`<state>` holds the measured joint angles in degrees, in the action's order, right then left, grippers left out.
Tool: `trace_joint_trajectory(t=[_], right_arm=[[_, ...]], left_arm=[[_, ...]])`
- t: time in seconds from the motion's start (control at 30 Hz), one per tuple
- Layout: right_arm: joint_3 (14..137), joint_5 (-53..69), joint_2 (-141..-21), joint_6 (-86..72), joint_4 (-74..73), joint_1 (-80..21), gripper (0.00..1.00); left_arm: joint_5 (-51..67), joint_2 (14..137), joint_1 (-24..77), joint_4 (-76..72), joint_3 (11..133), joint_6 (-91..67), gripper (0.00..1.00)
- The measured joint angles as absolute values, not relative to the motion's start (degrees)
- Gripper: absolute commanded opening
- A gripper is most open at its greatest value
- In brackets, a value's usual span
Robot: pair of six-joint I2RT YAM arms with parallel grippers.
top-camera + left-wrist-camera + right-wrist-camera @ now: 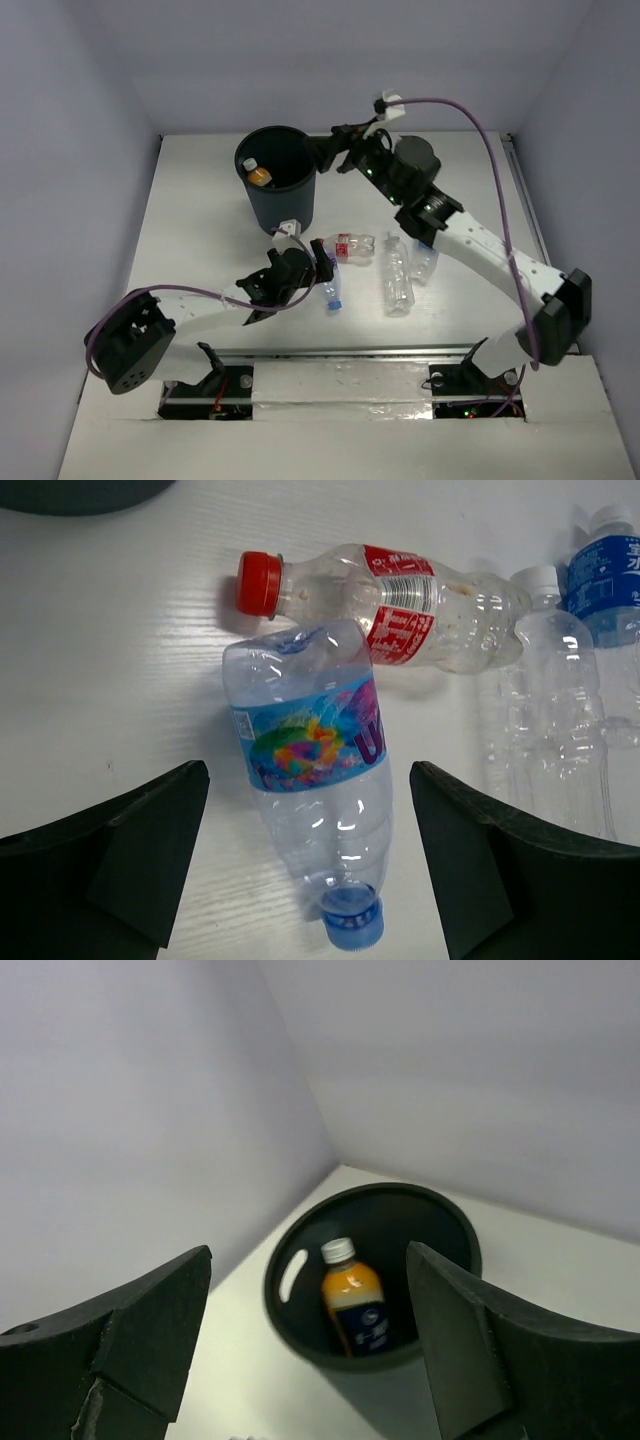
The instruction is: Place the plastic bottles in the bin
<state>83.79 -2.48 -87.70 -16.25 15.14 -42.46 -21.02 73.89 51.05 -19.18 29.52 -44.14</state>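
Next, my left gripper lowers onto the blue label of the lying bottle (312,738) and closes there, as its open fingers already stand on both sides.
The black bin (285,200) stands at the back of the table with the orange-filled bottle (260,175) inside it. My right gripper (325,155) hangs open and empty just right of the bin's rim; its view looks down into the bin (400,1215) at the orange bottle (355,1305). My left gripper (322,264) is open, its jaws either side of the lying blue-label, blue-capped bottle (310,780), not touching it. The red-label bottle (400,605), the plain clear bottle (550,710) and the blue-labelled white-capped bottle (605,570) lie beyond on the table.
White walls close in the table on the left, back and right. The four loose bottles lie in a cluster near the table's middle front (385,265). The bin's edge (80,492) shows at the top left of the left wrist view.
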Motion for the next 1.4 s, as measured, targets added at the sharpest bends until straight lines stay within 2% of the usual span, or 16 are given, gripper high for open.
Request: trace_joint_trajectory(t=[0.13,0.3,0.4,0.43,0.5,0.73,0.9,1.13,1.23,1.4], right_arm=[[71.48,-0.73,-79.00,-19.27,20.12,-42.46,0.83],[58.98,1.76,-75.92,-22.65,22.26,-42.83,0.83],[53.87,2.72,-75.42,-24.05,22.22,-43.29,0.83],[52.42,3.09,-75.02,-24.45,22.33,-43.51,0.83],[50.15,3.73,-73.91,-24.99,22.11,-43.79,0.83],[48.12,3.68,-66.96,-25.10,21.06,-43.99,0.83],[47.88,3.20,-64.14,-25.10,21.02,-43.99,0.83],[46.37,-1.65,-61.78,-25.12,18.70,-43.99,0.82],[45.98,-5.65,-60.38,-25.41,17.98,-43.99,0.80],[45.01,-10.72,-58.08,-26.61,18.09,-43.99,0.79]], left_arm=[[-20.69,76.97,49.17,-21.47,30.15,-43.77,0.79],[-19.90,81.58,47.16,-22.52,31.86,-42.83,0.76],[-19.44,83.22,46.39,-23.59,32.45,-42.26,0.69],[-19.22,83.61,46.04,-23.97,32.60,-42.11,0.63],[-18.50,84.38,45.47,-24.73,32.95,-41.82,0.58],[-17.76,84.16,45.08,-24.45,33.10,-41.58,0.39],[-18.11,78.76,45.08,-19.46,31.92,-41.56,0.35],[-19.66,60.64,45.08,-8.27,32.86,-40.56,0.32],[-22.04,54.41,45.21,-2.63,38.85,-38.30,0.32],[-28.34,53.45,45.25,-1.61,55.35,-31.83,0.32]])
